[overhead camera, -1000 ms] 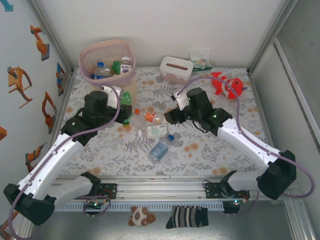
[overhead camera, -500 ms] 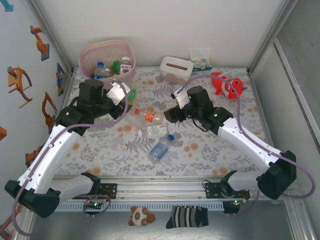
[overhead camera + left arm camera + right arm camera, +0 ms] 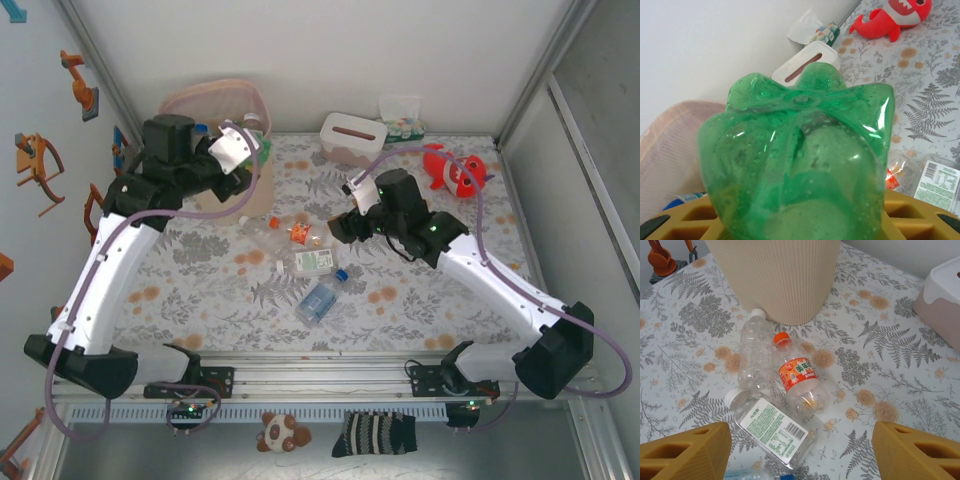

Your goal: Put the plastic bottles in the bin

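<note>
The bin's opening [image 3: 677, 155] is outward, so my left gripper needs to carry the green bottle [image 3: 800, 155] outward over it next, then go down and let go of the bottle where bottles already lie.
My left gripper [image 3: 248, 156] is shut on a green plastic bottle [image 3: 800, 155], held high beside the bin [image 3: 190, 100], a beige wastebasket with a pink liner and several bottles inside. The green bottle's base faces the left wrist camera and hides the fingertips. My right gripper [image 3: 800, 450] stands open above three bottles lying on the table: a clear one [image 3: 752, 355], an orange-labelled one [image 3: 799, 377] and a green-labelled one [image 3: 771, 431]. From above, a blue bottle [image 3: 318, 300] lies nearer the front.
A white tissue box [image 3: 352, 138] stands at the back centre with a small packet behind it. A red shark plush [image 3: 455, 170] lies at the back right. The blue bottle's cap [image 3: 342, 274] is screwed on. White walls close in the table's sides.
My left arm has risen a little higher and swung back toward the bin's rim, carrying the green bottle. The right arm has barely moved.
</note>
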